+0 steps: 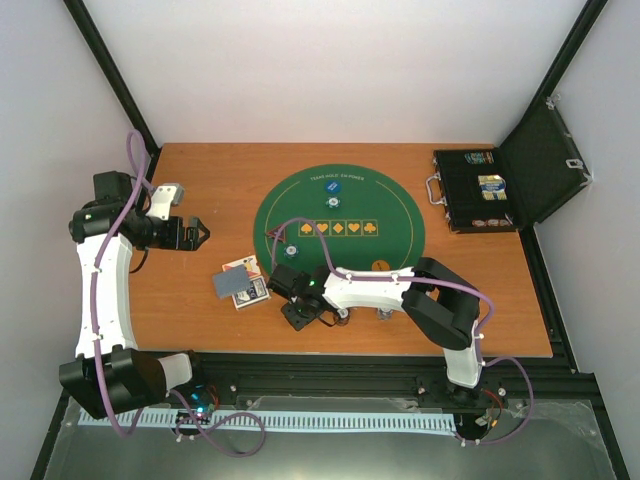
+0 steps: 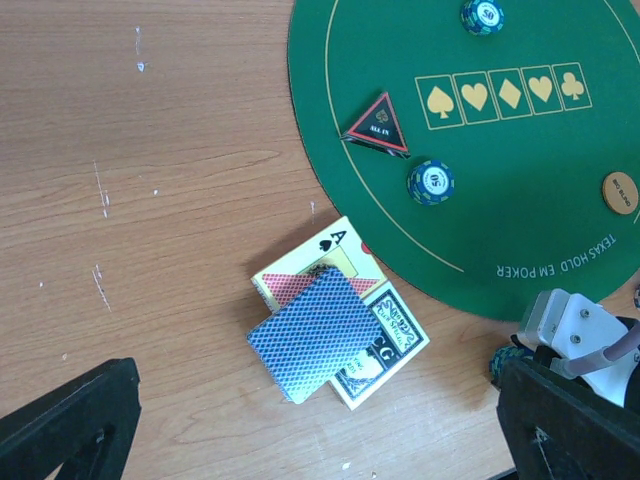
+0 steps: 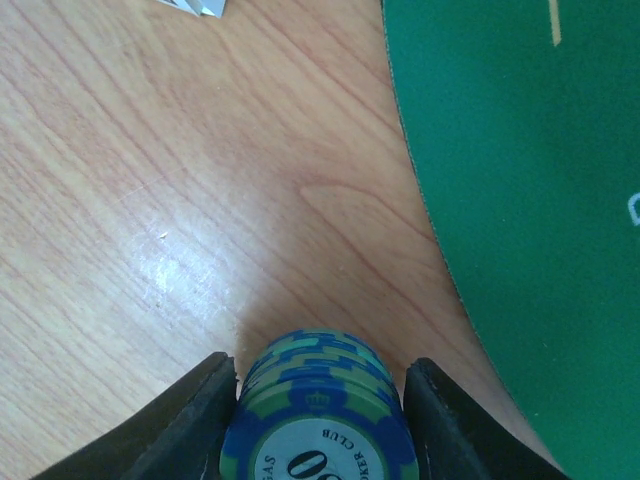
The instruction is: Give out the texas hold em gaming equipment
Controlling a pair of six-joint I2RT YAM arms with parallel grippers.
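Bare mat beside the orange disc (image 2: 620, 192) lies to my right gripper's right in the top view, so next I raise the chips, carry them there and lower to release.
A stack of blue-and-green poker chips (image 3: 318, 400) stands on the wood just off the mat's edge. My right gripper (image 3: 318, 425) has a finger against each side of it. From above, that gripper (image 1: 300, 312) sits low, right of the playing cards (image 1: 240, 285). The blue-backed deck (image 2: 315, 335) lies on two card boxes. My left gripper (image 2: 315, 430) hovers open above them, holding nothing. On the green mat (image 1: 400, 240) lie the triangle marker (image 2: 378, 125), two single chips (image 2: 430, 182) (image 2: 482, 14), an orange disc (image 2: 620, 192) and a blue disc (image 1: 330, 186).
The black hinged case (image 1: 480, 190) stands open at the back right, with more items inside. The mat's curved edge (image 3: 420, 200) runs close to the right of the chip stack. White walls enclose the table on three sides.
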